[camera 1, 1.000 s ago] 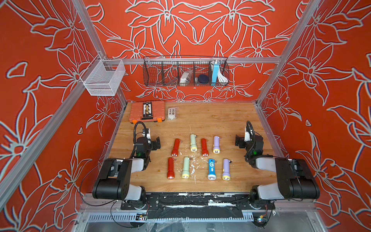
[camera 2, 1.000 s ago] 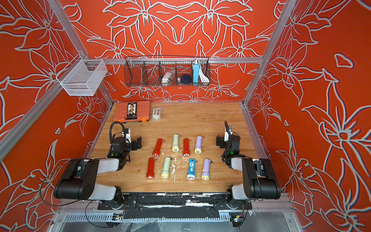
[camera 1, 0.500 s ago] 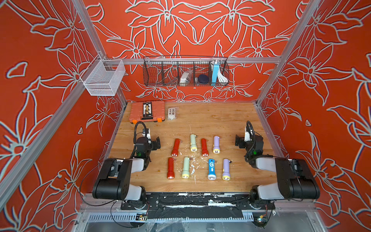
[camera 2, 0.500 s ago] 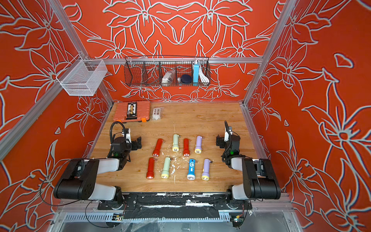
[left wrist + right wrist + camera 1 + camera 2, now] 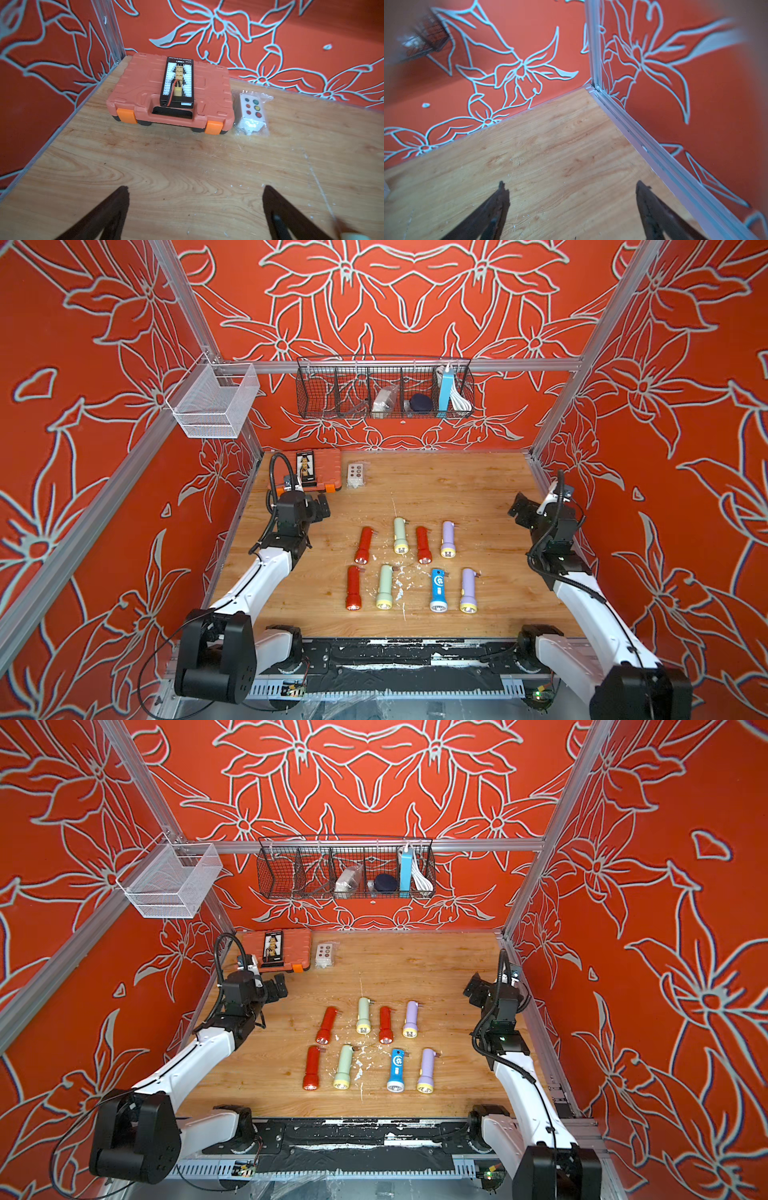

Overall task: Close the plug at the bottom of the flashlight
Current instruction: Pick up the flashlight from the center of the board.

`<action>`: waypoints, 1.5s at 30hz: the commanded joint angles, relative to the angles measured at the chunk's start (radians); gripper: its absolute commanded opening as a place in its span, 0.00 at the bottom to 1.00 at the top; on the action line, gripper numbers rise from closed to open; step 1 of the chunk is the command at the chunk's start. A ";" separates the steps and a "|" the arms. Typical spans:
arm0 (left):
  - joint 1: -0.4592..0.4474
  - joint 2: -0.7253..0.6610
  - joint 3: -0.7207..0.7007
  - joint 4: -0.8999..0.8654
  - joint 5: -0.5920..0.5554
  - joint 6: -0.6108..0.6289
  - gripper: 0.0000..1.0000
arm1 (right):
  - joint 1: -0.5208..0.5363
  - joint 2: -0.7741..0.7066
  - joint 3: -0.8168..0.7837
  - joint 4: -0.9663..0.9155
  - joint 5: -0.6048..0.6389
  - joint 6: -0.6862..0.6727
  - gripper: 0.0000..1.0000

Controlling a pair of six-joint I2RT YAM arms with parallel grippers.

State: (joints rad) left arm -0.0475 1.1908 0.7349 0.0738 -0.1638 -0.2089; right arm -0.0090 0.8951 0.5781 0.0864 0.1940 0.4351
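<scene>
I need to swing my left gripper next toward the middle of the table, over the back-row red flashlight below it, tilt the fingers down and put them on both sides of its barrel [image 5: 365,541], because that flashlight is the nearest.
Several flashlights lie in two rows mid-table in both top views, lenses toward the front edge: red [image 5: 364,545], pale green [image 5: 400,536], red [image 5: 422,544] and purple [image 5: 447,539] behind; red [image 5: 353,588], green [image 5: 384,587], blue [image 5: 437,590] and purple [image 5: 468,590] in front. Small tabs stick out at their far ends; I cannot tell how the plug stands. My left gripper [image 5: 322,508] [image 5: 195,189] hovers open and empty left of the rows. My right gripper [image 5: 517,510] [image 5: 570,185] hovers open and empty to their right, near the side wall.
An orange tool case [image 5: 328,464] [image 5: 145,91] with a black board on top lies at the back left, beside a bagged white button box [image 5: 357,475] [image 5: 252,110]. A black wire basket [image 5: 384,389] and a white mesh basket [image 5: 214,402] hang on the walls. White flecks dot the wood.
</scene>
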 commanded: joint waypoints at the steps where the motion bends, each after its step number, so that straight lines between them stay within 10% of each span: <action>1: -0.016 -0.018 0.070 -0.297 0.123 -0.126 1.00 | -0.006 -0.070 0.018 -0.184 -0.042 0.169 0.98; 14: -0.221 0.000 0.145 -0.604 0.249 -0.184 0.96 | -0.003 0.152 0.314 -0.724 -0.279 0.007 0.98; 45: -0.448 0.606 0.449 -0.697 0.088 -0.113 0.71 | 0.060 0.259 0.373 -0.783 -0.311 -0.081 0.98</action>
State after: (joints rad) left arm -0.4931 1.7718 1.1526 -0.5999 -0.0368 -0.3191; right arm 0.0444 1.1618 0.9615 -0.6815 -0.0956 0.3565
